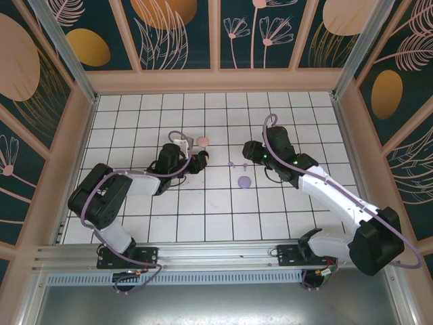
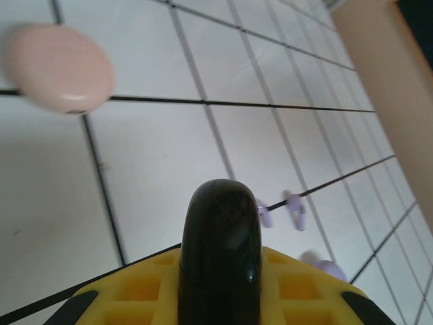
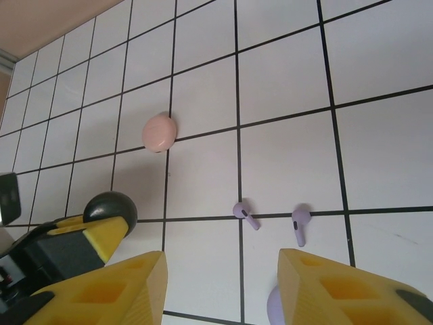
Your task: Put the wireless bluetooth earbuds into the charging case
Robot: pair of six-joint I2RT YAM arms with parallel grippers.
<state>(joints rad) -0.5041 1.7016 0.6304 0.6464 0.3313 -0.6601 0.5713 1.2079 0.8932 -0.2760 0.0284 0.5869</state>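
Next, my left gripper moves away from the earbuds and lowers to the tiles beside the pink case. It releases the black one there, since the earbuds are lavender.
My left gripper [image 2: 220, 263] is shut on a glossy black charging case [image 2: 220, 237], held edge-up between its yellow fingers; in the top view this gripper [image 1: 194, 163] sits left of centre. Two lavender earbuds [image 3: 245, 214] [image 3: 300, 222] lie on a grid line just ahead of my right gripper [image 3: 222, 271], which is open with nothing between its fingers. The same earbuds [image 1: 231, 164] [image 1: 243, 164] lie between the two grippers. A lavender charging case [image 1: 244, 182] lies closed just nearer than them, beside the right finger [image 3: 338, 288].
A closed pink charging case [image 1: 202, 140] lies on the white tiled table [image 1: 223, 217] a tile beyond the left gripper, also seen as the pink case [image 3: 160, 132] and pink case [image 2: 59, 68]. Wooden walls [image 1: 216, 81] ring the table.
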